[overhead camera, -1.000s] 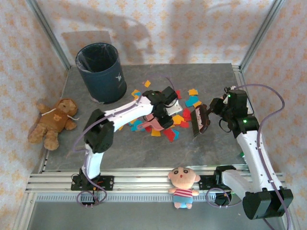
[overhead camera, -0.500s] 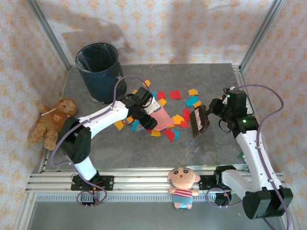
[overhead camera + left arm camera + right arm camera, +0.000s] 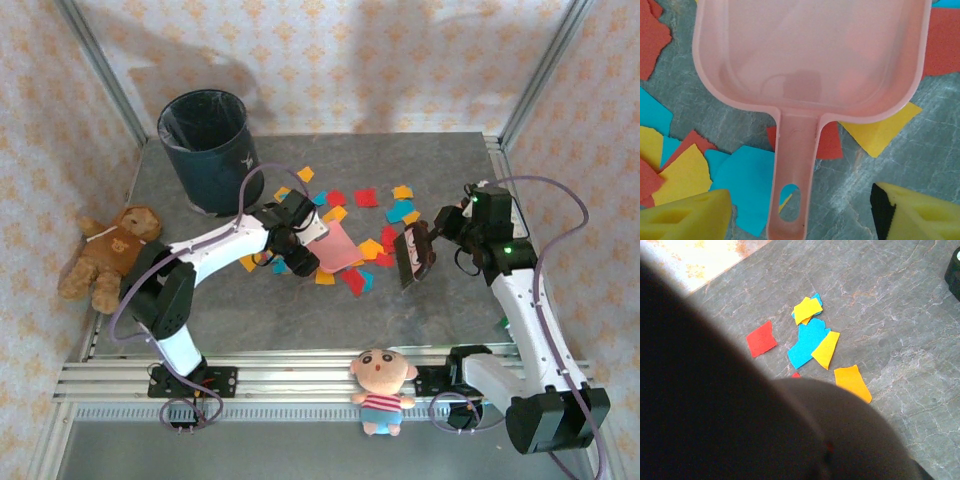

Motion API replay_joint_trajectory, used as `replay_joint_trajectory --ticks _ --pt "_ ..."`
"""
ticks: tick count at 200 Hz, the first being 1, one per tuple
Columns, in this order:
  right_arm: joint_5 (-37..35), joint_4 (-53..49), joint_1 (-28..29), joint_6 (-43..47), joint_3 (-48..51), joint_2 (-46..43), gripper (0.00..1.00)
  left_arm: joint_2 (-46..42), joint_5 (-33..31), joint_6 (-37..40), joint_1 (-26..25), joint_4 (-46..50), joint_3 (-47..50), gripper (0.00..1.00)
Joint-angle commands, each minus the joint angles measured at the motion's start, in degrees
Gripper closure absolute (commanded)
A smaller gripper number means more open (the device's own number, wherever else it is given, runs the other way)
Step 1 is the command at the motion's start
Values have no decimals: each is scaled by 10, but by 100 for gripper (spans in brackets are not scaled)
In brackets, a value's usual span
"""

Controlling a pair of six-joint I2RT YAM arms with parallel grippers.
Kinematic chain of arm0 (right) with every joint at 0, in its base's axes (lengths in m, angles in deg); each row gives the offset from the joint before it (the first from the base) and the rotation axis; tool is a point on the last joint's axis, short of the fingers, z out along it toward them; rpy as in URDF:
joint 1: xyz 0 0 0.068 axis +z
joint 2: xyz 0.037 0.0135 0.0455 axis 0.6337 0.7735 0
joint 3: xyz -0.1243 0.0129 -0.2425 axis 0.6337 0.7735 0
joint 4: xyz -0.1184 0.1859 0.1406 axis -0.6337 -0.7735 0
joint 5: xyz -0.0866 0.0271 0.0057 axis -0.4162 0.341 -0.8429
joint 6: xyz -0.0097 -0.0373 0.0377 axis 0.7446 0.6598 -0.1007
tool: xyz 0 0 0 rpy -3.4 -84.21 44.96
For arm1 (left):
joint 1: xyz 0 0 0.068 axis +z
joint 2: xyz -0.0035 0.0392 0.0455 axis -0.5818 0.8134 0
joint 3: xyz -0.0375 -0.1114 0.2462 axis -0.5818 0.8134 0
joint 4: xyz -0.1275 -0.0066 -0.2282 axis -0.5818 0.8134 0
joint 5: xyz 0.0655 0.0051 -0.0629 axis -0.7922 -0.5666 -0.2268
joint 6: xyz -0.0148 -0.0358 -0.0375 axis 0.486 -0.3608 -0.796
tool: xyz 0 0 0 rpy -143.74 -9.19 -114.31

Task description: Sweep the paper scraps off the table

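My left gripper moves down and along the handle toward the dustpan's tray next. It then closes beyond the handle's hole, since its open fingers straddle only the handle's end.
The pink dustpan (image 3: 338,246) (image 3: 810,60) lies flat on the table (image 3: 450,165), its handle (image 3: 794,170) pointing back between my left gripper's yellow foam fingers (image 3: 690,217). My left gripper (image 3: 303,250) (image 3: 800,212) is open and straddles the handle end without touching it. Paper scraps (image 3: 365,197) (image 3: 747,180) (image 3: 810,342) in red, orange, yellow and blue lie around and partly under the dustpan. To the right of the scraps my right gripper (image 3: 432,238) is shut on a dark brush (image 3: 414,256) (image 3: 840,440), held well above the table.
A dark blue bin (image 3: 210,150) stands at the back left. A brown teddy bear (image 3: 110,255) lies past the table's left edge. A small doll (image 3: 383,390) sits on the front aluminium rails (image 3: 280,380). Patterned walls close in three sides.
My left gripper has opened and let go of the dustpan, which now rests on the table. The left arm swung back to the left. The right arm and brush have stayed still.
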Motion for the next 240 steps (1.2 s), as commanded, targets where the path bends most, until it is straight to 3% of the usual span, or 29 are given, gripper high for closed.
replay_joint_trajectory --ticks 1,50,187,240 --pt "5 18 -2 -7 -3 -3 100 21 0 20 4 -14 5 29" --pt "4 15 -2 -5 -4 -3 100 59 10 29 4 -1 -5 43" --pt "5 15 -2 -7 4 2 100 72 -2 44 1 -8 9 61" --pt "16 18 -2 -8 5 2 100 68 -7 47 -1 7 2 75"
